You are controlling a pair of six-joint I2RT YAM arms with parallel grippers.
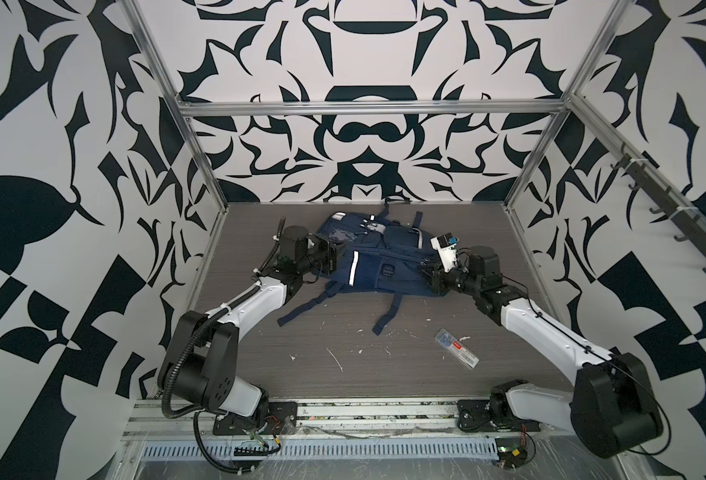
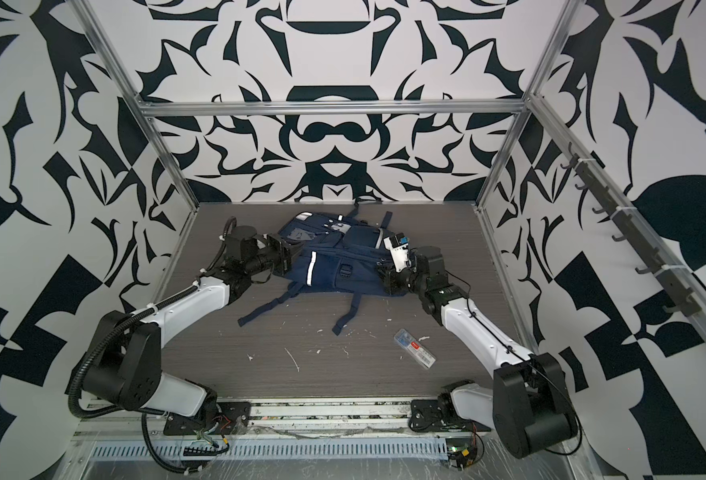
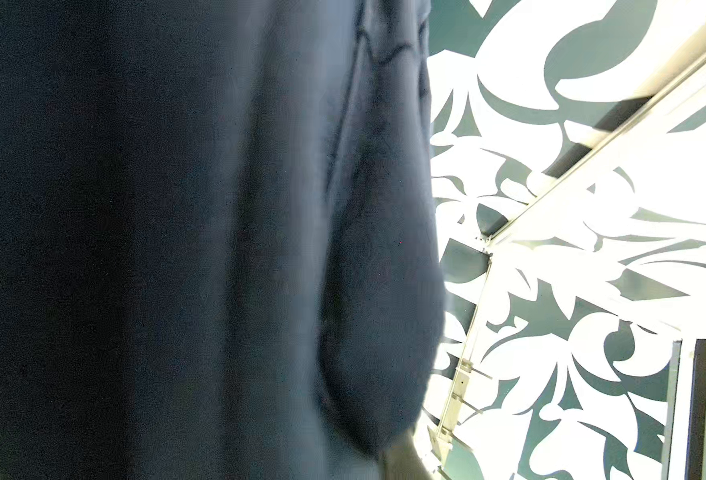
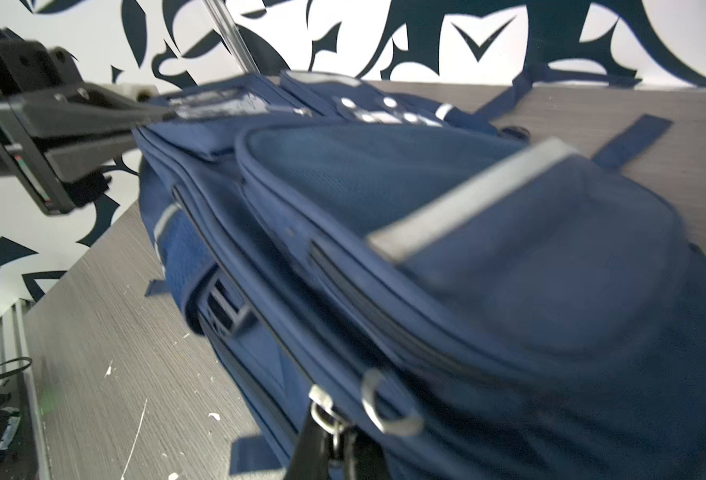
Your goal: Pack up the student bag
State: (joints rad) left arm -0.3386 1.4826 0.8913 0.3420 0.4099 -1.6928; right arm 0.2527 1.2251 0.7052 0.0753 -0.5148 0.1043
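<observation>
My right gripper holds the zipper pull. My left gripper should next bring the bag's fabric edge near the clear card window (image 1: 326,231) outward toward the back wall and release it.
The student bag (image 1: 367,259) (image 2: 334,266), a navy-blue backpack with white stripes, lies on its side at the back middle of the table in both top views. My left gripper (image 1: 336,262) (image 2: 289,258) is at its left end, shut on the fabric edge near the clear card window (image 4: 214,106). In the left wrist view dark bag fabric (image 3: 176,249) hides the jaws. My right gripper (image 1: 428,276) (image 4: 334,440) is at the bag's right end, shut on a metal zipper pull (image 4: 325,409). A second ring pull (image 4: 384,409) hangs free beside it.
A clear plastic case with a red label (image 1: 457,348) (image 2: 415,349) lies on the table at the front right. The bag's straps (image 1: 301,309) trail toward the front. White flecks (image 1: 336,359) dot the grey tabletop. A rail of hooks (image 1: 675,216) runs along the right wall.
</observation>
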